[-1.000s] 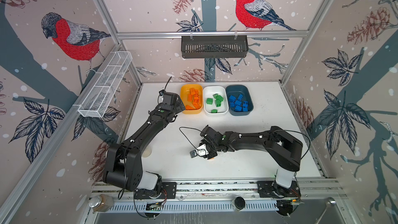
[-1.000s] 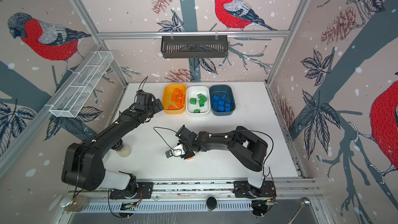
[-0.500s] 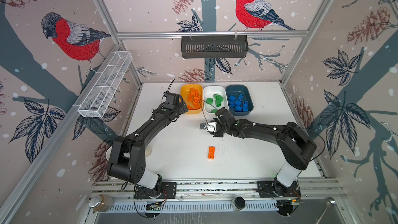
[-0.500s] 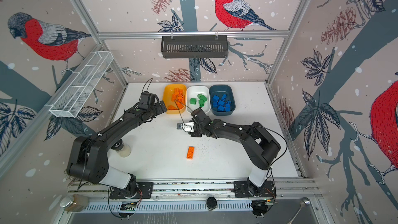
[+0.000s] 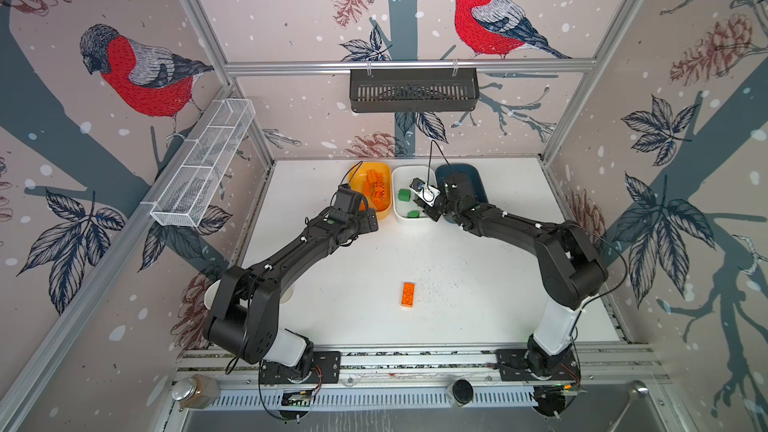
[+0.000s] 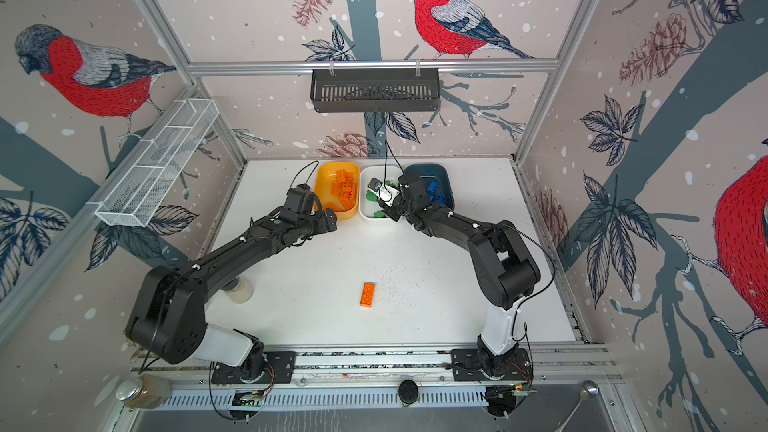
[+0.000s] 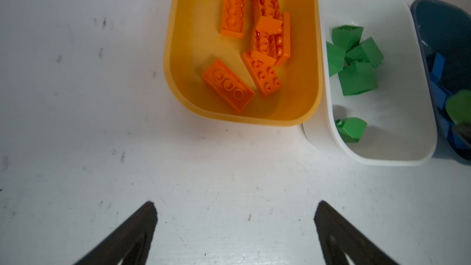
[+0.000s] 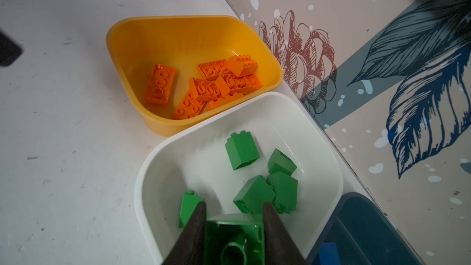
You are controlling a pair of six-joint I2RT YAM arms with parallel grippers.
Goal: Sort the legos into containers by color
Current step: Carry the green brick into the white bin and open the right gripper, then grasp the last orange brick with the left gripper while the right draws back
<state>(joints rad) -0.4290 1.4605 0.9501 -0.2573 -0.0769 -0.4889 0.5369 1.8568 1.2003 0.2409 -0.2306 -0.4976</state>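
The lone orange lego lies back toward the base and below my left gripper. The left gripper swings back and lowers open fingers around the orange lego's far end [image 5: 409, 287] next.
My right gripper [image 8: 233, 206] is shut on a green lego [image 8: 234, 240], hollow underside towards the camera, just above the near end of the white tub [image 8: 142, 182], which holds several green legos [image 8: 242, 154]. In both top views this gripper [image 5: 430, 214] hangs over the white tub [image 5: 399, 209]. The orange tub [image 5: 355, 178] holds several orange legos [image 7: 232, 14]. The teal tub [image 6: 428, 168] holds blue legos [image 6: 432, 189]. My left gripper [image 7: 235, 207] is open and empty over bare table, just in front of the orange tub [image 7: 168, 72]. One orange lego [image 5: 408, 294] lies alone mid-table.
A black slotted basket [image 5: 413, 89] hangs on the back wall and a white wire tray [image 5: 203, 168] on the left wall. A white cup [image 5: 212, 295] stands under the left arm. A jar [image 5: 195, 386] sits on the front rail.
My right gripper has travelled from the table's middle front back to the white tub with the green lego, leaving the orange lego behind. The left gripper moved slightly right and frontward, round the orange tub's front left corner.
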